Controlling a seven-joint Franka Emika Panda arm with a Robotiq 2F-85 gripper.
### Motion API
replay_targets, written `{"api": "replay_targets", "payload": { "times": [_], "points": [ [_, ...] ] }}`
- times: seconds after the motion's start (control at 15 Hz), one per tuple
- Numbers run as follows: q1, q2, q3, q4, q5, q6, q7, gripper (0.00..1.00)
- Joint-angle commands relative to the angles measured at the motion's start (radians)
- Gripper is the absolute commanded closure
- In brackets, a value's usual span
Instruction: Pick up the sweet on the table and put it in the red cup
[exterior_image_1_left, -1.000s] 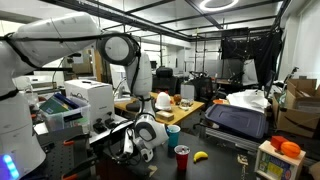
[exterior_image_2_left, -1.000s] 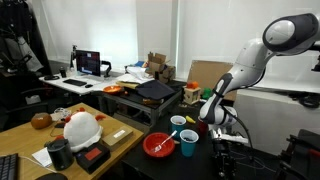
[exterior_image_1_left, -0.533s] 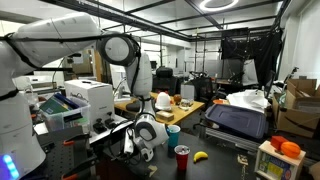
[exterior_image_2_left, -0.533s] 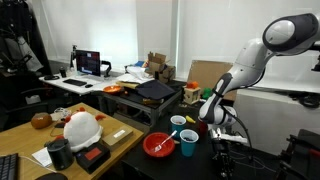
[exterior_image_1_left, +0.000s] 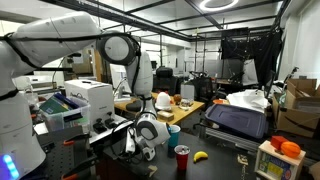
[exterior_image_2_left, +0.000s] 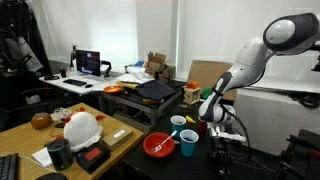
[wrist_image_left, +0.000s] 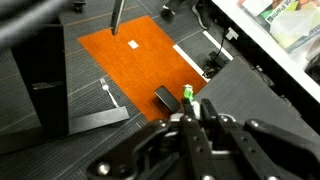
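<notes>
My gripper lifts the pinched sweet next, carries it outward over the cup's opening (exterior_image_1_left: 181, 149) and releases it, since the sweet hangs low and the red cup stands upright.
In the wrist view my gripper (wrist_image_left: 190, 112) has its two fingers drawn close together, with a small green sweet (wrist_image_left: 187, 92) at their tips. It appears pinched there. The gripper hangs low over the dark table in both exterior views (exterior_image_1_left: 141, 141) (exterior_image_2_left: 216, 124). The red cup (exterior_image_1_left: 182, 158) stands upright on the table to one side of the gripper, a short gap away. I cannot make out the red cup in the wrist view.
A banana (exterior_image_1_left: 200, 156) lies beside the red cup and a teal cup (exterior_image_1_left: 173, 132) stands behind it. A red bowl (exterior_image_2_left: 160, 145) and another teal cup (exterior_image_2_left: 188, 142) sit near the gripper. An orange mat (wrist_image_left: 140, 55) and a black block (wrist_image_left: 165, 98) lie below.
</notes>
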Motion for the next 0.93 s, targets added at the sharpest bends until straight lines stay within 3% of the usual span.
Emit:
{"api": "replay_targets", "payload": {
  "times": [0.0,0.53,0.87],
  "points": [
    [-0.029,-0.063,0.011,-0.015,0.005,-0.016,-0.02,0.96],
    [-0.031,-0.211,-0.015,-0.068,0.0,-0.038,0.005,0.96],
    [-0.022,-0.349,-0.079,-0.152,-0.019,-0.061,0.029,0.96]
  ]
}}
